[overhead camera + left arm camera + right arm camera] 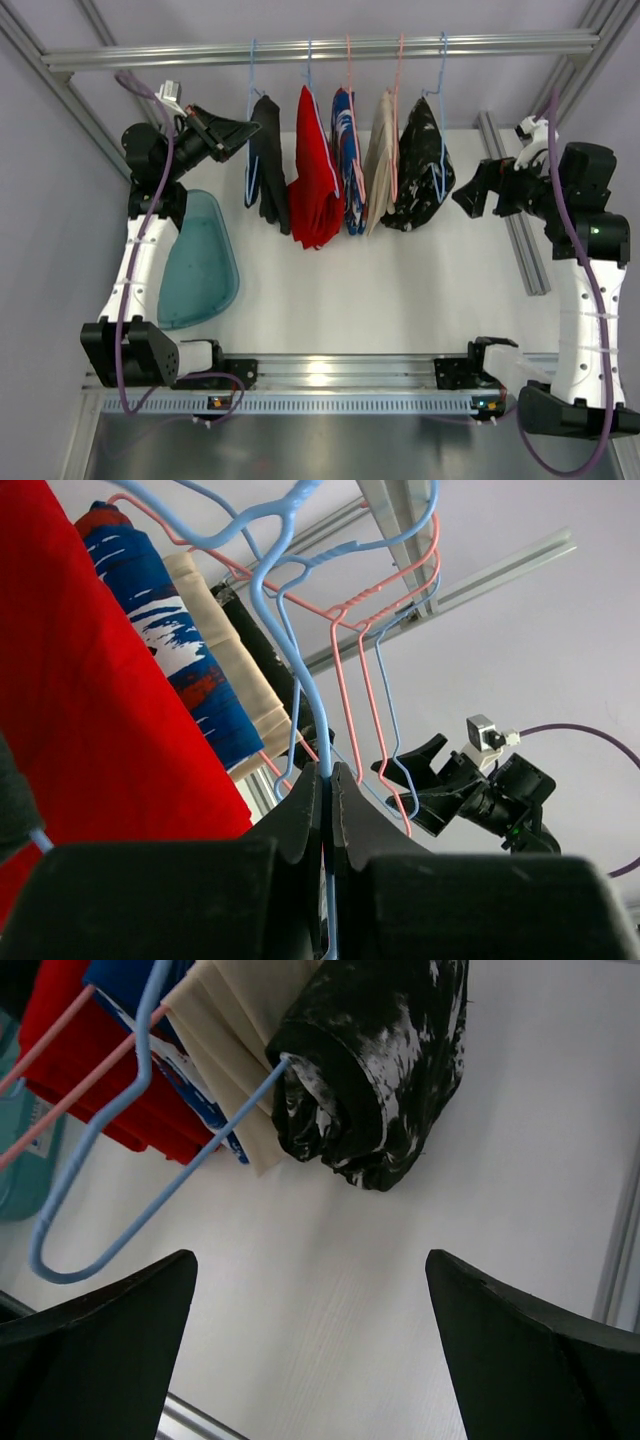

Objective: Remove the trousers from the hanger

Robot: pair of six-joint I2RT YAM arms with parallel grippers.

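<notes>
My left gripper draws the hooked hanger back off the bar (320, 48) next, into open space over the teal tray's edge (226, 228), and releases it there.
The black trousers (266, 165) and the red trousers (316, 185) hang folded on wire hangers at the left end of the rail (320, 48). My left gripper (248, 128) is up beside the black pair. In the left wrist view it (328, 772) is shut on a light blue hanger wire (300, 670), with the red trousers (80, 700) close on its left and a dark edge of the black pair (10, 800) at the frame's side. My right gripper (466, 197) is open and empty, right of the hanging row and above the table (310, 1290).
Further right on the rail hang a blue patterned garment (346, 160), a beige one (380, 165) and a black-and-white one (425, 165) (390, 1070). A teal tray (200, 265) lies on the white table at the left. An aluminium bar (510, 200) runs along the right.
</notes>
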